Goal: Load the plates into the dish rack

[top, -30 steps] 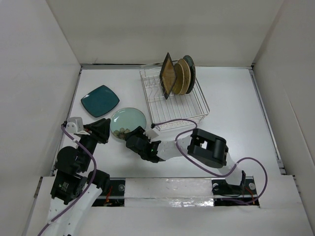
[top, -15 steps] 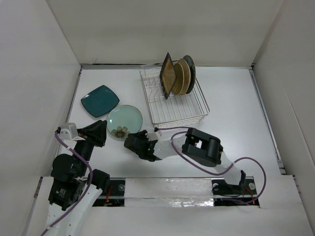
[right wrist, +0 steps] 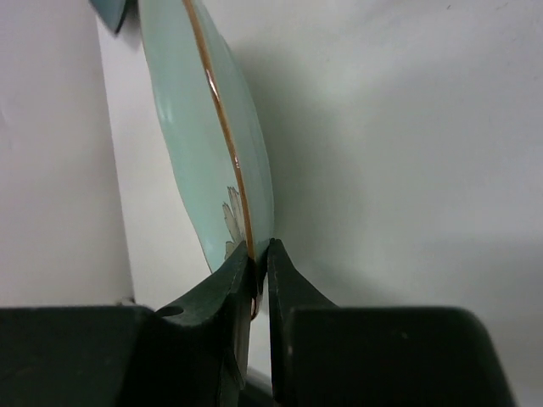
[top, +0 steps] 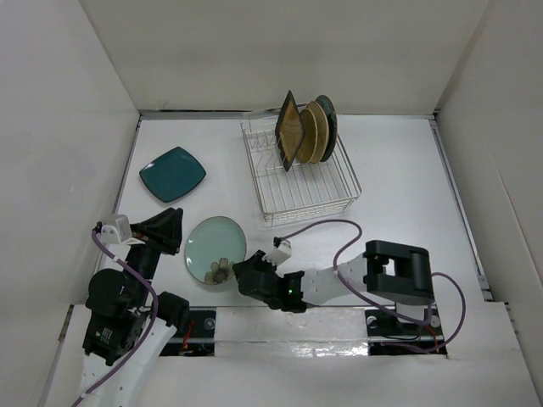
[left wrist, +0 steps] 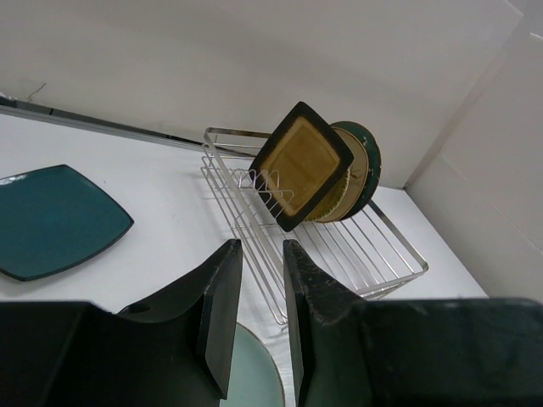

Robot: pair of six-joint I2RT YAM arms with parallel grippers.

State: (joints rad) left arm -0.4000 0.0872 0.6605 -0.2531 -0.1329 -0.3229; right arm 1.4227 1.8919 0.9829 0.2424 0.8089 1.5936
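Observation:
My right gripper will next lift the green plate point(top: 212, 244) it is holding and swing it outward. Then it will lower the plate and let it go in the empty slot beside the yellow square plate point(top: 290, 130).
My right gripper point(top: 240, 270) is shut on the near right rim of the pale green round plate point(top: 212, 244), which it holds tilted up off the table near the table's front edge. In the right wrist view both fingers pinch the plate's point(right wrist: 204, 144) gold-edged rim at the right gripper point(right wrist: 260, 251). My left gripper point(top: 167, 227) is open just left of this plate, with nothing between its fingers point(left wrist: 222, 288). A teal square plate point(top: 172, 174) lies flat at the back left. The dish rack point(top: 316, 191) holds a black-rimmed yellow square plate point(top: 290, 130), two tan round plates point(top: 310, 133) and a teal round plate point(top: 327, 117), all upright.
White walls close the table in at the back and on both sides. The rack's near slots point(left wrist: 373, 246) hold nothing. The right arm's purple cable point(top: 318, 227) loops over the table in front of the rack.
The right gripper closed on the pale green plate's rim and drew it toward the table's near edge. The left arm pulled back a little to the left.

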